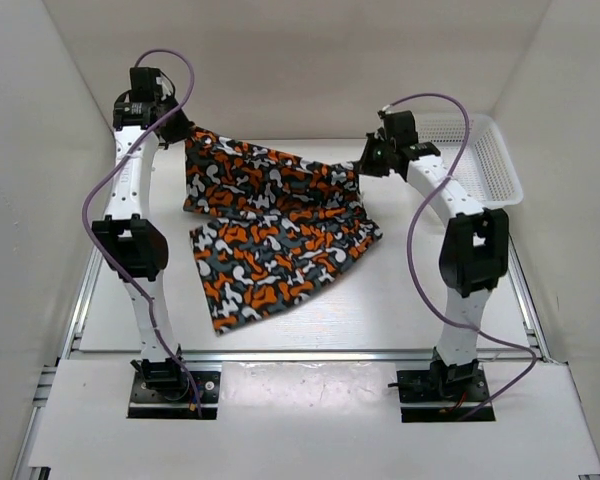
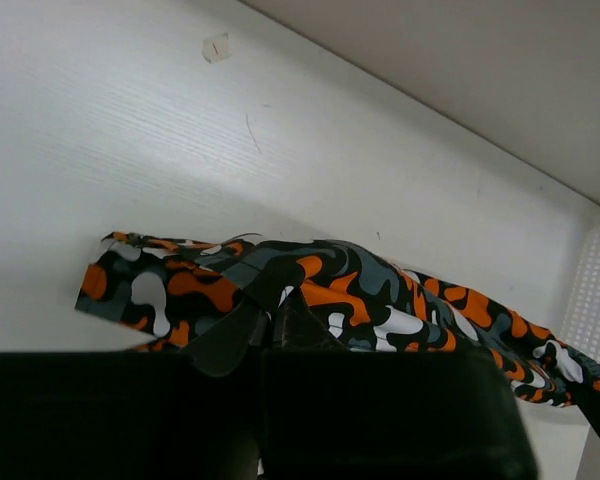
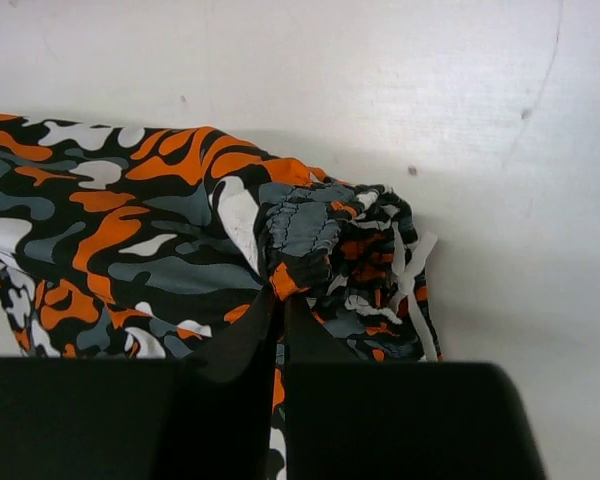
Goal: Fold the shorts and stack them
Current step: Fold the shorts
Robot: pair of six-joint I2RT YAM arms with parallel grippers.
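The shorts' near leg [image 1: 227, 288] lies below, toward my base, so next my left gripper needs to move back and down over that leg to release the shorts' far corner.
The shorts [image 1: 270, 225] with the orange, black, grey and white print lie across the middle of the table, their far edge lifted and stretched between both grippers. My left gripper [image 1: 180, 128] is shut on the far left corner of the shorts [image 2: 280, 290]. My right gripper [image 1: 365, 160] is shut on the bunched waistband with its white drawstring [image 3: 300, 255] at the far right. The near leg lies flat towards the table's front.
A white mesh basket [image 1: 485, 160] stands at the far right corner, just behind the right arm; its edge shows in the left wrist view [image 2: 595, 290]. White walls enclose the table on the left, right and back.
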